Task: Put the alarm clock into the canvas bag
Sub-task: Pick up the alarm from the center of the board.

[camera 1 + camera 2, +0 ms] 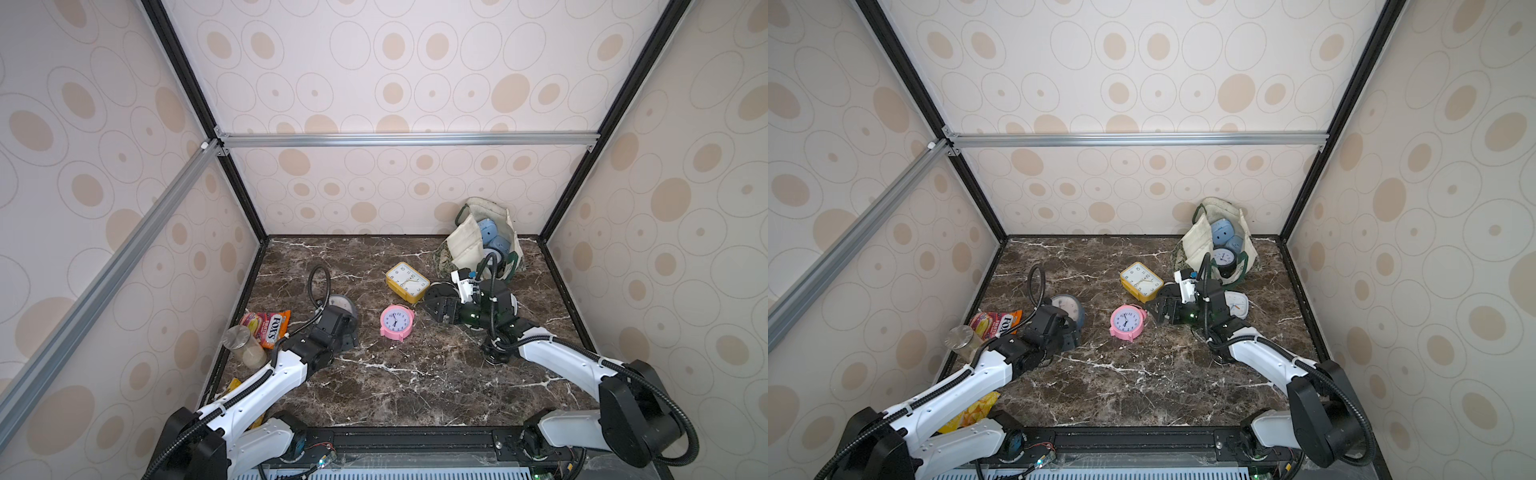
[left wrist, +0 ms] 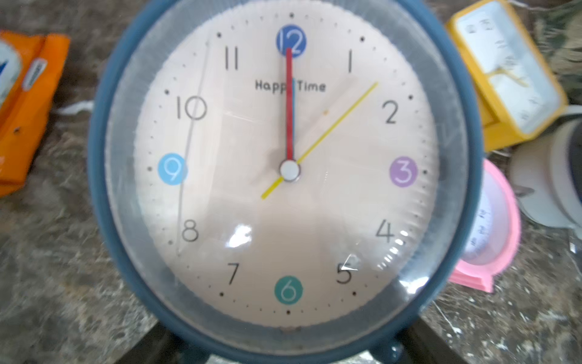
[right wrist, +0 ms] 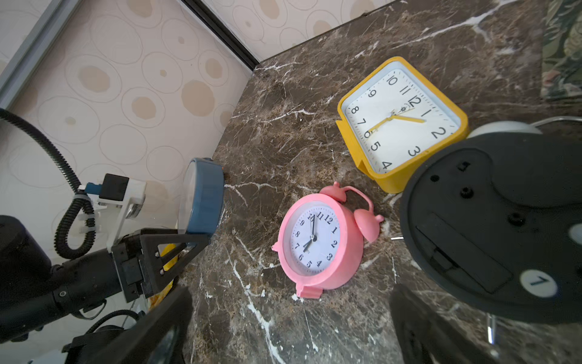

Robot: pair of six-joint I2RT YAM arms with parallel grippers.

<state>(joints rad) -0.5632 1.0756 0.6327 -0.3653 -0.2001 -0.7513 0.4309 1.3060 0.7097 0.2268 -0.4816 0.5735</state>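
The bag is nearby, so my right gripper needs to stay on this side of the pink clock [image 3: 318,249] and close on the blue-rimmed clock's free side [image 3: 206,197] once my left gripper has brought it over.
A blue-rimmed round alarm clock [image 2: 289,170] fills the left wrist view. My left gripper [image 3: 201,235] has a finger against each side of its lower rim, at the table's left. In both top views the off-white canvas bag [image 1: 467,243] [image 1: 1196,245] stands open at the back right, with light blue clocks [image 1: 488,232] inside. Just in front of the bag, my right gripper [image 3: 289,318] is open and holds nothing. It points at a pink twin-bell clock [image 3: 318,249]. A yellow square clock [image 1: 407,281] lies behind the pink one.
A black-backed round clock [image 3: 491,227] sits close beside the right gripper. A white clock [image 1: 1237,305] lies under the right arm. An orange candy bag [image 1: 268,326] and a lidded jar [image 1: 243,347] crowd the left wall. A yellow packet [image 1: 971,411] lies front left.
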